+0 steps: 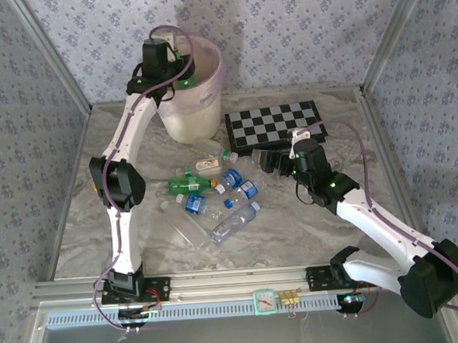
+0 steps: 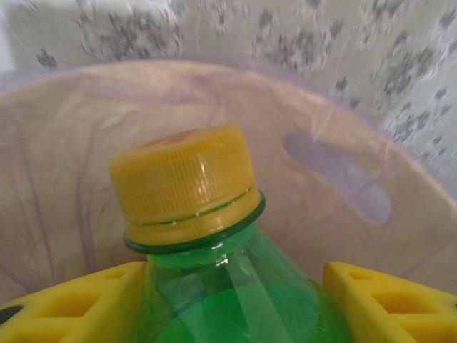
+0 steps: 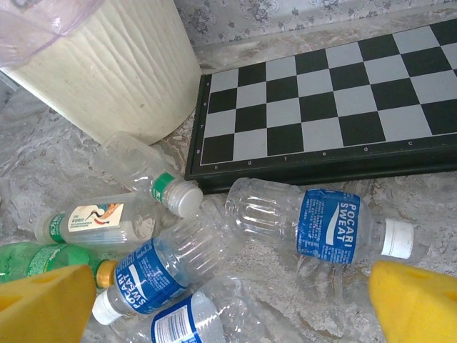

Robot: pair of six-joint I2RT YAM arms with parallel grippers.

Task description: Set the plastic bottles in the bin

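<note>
The green bottle leaves my left gripper's spreading fingers next, as the gripper stays over the cream-white bin's opening (image 1: 205, 67), since the bin's pink-lined inside opens below.
My left gripper (image 1: 180, 78) hangs over the mouth of the cream-white bin (image 1: 188, 118), shut on a green bottle (image 2: 235, 300) with a yellow cap (image 2: 186, 187). The yellow fingers (image 2: 78, 304) press its shoulders, and the bin's pink-lined inside (image 2: 343, 179) lies behind it. Several plastic bottles (image 1: 219, 197) lie in a heap mid-table: clear ones with blue labels (image 3: 314, 225) (image 3: 164, 268), one with a white cap (image 3: 146, 175), and a green one (image 3: 32, 261). My right gripper (image 1: 269, 164) hovers open just above the heap's right side, nothing between its fingers (image 3: 418, 304).
A black-and-white chessboard (image 1: 277, 126) lies flat to the right of the bin, right behind the bottles and close to my right gripper. Aluminium frame posts and papered walls close in the table on three sides.
</note>
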